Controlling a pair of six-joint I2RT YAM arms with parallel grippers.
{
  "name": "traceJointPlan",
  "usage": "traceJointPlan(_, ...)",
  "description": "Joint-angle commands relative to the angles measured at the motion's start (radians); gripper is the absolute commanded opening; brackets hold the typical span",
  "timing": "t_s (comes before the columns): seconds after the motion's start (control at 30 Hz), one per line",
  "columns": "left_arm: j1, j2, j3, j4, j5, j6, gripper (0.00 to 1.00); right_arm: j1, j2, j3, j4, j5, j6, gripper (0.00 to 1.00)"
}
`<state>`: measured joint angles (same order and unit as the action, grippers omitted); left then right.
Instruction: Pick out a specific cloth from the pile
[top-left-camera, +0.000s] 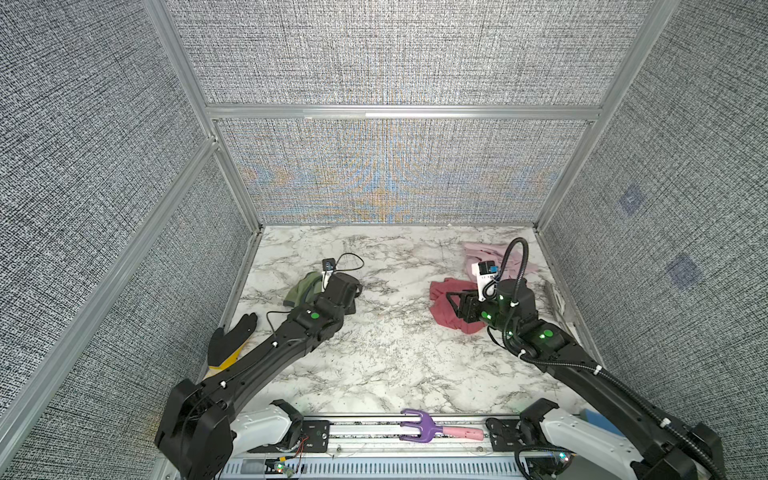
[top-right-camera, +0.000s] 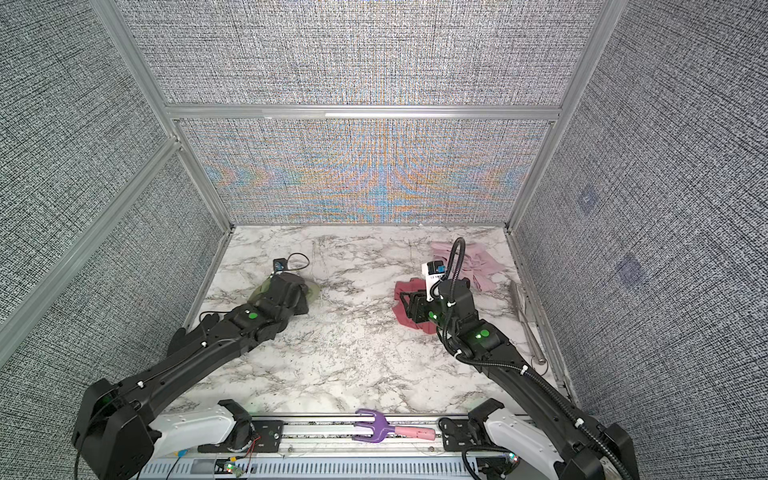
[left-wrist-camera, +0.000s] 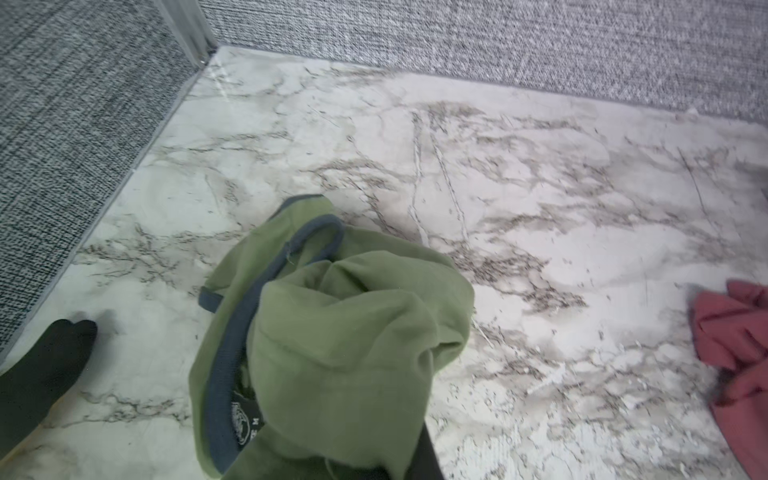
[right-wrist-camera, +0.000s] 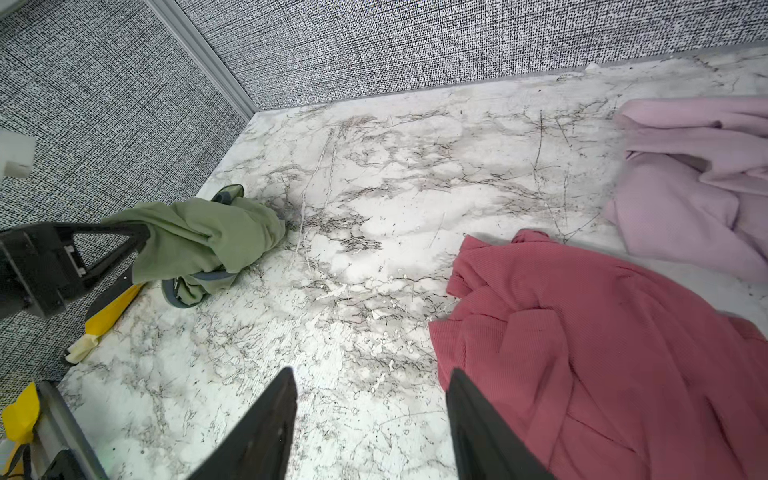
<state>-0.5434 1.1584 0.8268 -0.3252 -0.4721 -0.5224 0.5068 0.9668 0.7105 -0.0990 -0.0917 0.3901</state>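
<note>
The left gripper moves down and toward the glove's side to the cloth's lower folds and releases next, as they already reach marble clear of the red cloth.
The olive-green cloth (left-wrist-camera: 340, 332) with grey-blue trim hangs bunched from my left gripper (right-wrist-camera: 139, 239), which is shut on it near the left wall. The cloth's lower folds reach the marble table (top-left-camera: 386, 353). In both top views the arm covers most of the cloth (top-left-camera: 301, 289) (top-right-camera: 257, 295). What is left of the pile lies on the right: a rose-red cloth (right-wrist-camera: 602, 353) (top-left-camera: 439, 291) with a pale pink cloth (right-wrist-camera: 685, 187) (top-left-camera: 478, 251) behind it. My right gripper (right-wrist-camera: 372, 374) is open and empty over bare marble, at the red cloth's edge.
A black and yellow glove (top-left-camera: 230, 340) (left-wrist-camera: 41, 374) lies by the left wall. A purple fork-shaped tool with a pink handle (top-left-camera: 419, 426) rests on the front rail. A metal tool (top-right-camera: 525, 324) lies along the right wall. Textured grey walls enclose three sides.
</note>
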Motion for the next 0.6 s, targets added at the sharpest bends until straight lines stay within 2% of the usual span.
traceJointPlan(0.0, 0.085, -0.014, -0.009, 0.106, 0.065, 0.064, 0.00, 0.001, 0.005, 0.012, 0.018, -0.011, 0.013, 0.60)
traceJointPlan(0.27, 0.297, 0.131, -0.021, 0.230, 0.196, 0.088, 0.00, 0.001, 0.013, 0.018, 0.016, -0.011, 0.014, 0.60)
traceJointPlan(0.57, 0.416, 0.297, -0.046, 0.359, 0.302, 0.066, 0.00, 0.001, 0.036, 0.048, 0.000, -0.001, -0.002, 0.60)
